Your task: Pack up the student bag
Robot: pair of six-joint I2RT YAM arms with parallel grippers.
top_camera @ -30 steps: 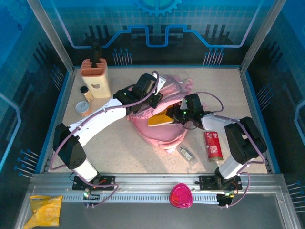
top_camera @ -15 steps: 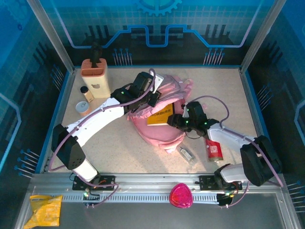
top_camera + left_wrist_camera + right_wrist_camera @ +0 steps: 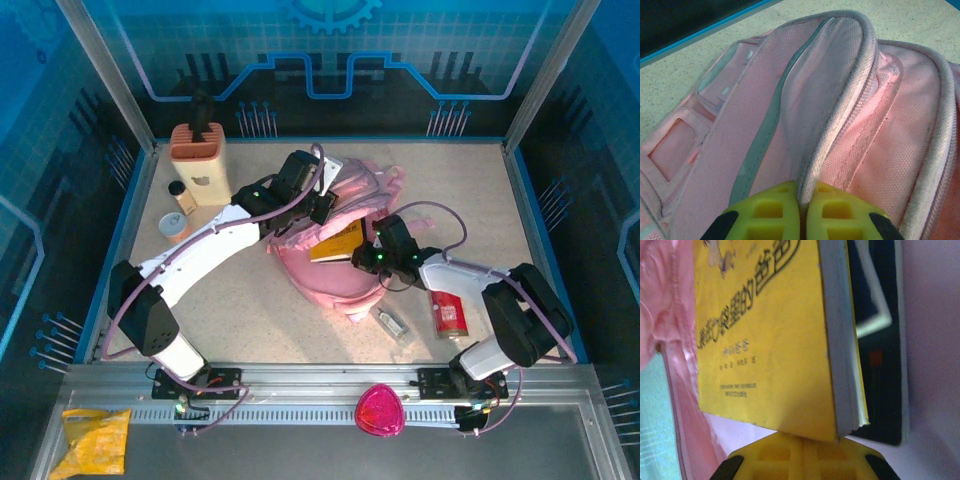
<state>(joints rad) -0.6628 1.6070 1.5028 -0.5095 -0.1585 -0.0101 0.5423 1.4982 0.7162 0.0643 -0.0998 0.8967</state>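
Observation:
My left gripper carries the pale zip rim back and down over the yellow book (image 3: 338, 243) next, then lets go of it.
The student bag (image 3: 325, 270), a soft pink backpack, lies in the middle of the table with its mouth held open. My left gripper (image 3: 318, 205) is shut on the pale zip rim of the bag (image 3: 840, 100); the left gripper (image 3: 802, 192) pinches that rim between its yellow fingertips. A yellow book (image 3: 338, 243) lies inside the open bag. My right gripper (image 3: 366, 258) is shut, with its tips against the near corner of the book (image 3: 765, 330). The right gripper (image 3: 805, 442) has no gap between its fingers. A dark flat item (image 3: 880, 340) lies behind the book.
A beige holder (image 3: 200, 160), a small bottle (image 3: 181, 196) and an orange roll (image 3: 174, 227) stand at the back left. A red pack (image 3: 448, 305) and a small clear bottle (image 3: 388, 320) lie right of the bag. A magenta rounded object (image 3: 380, 410) sits on the front rail.
My right gripper let go of the yellow book, drew back to the right, then came back shut against the book's corner. The left gripper kept its hold on the bag's rim.

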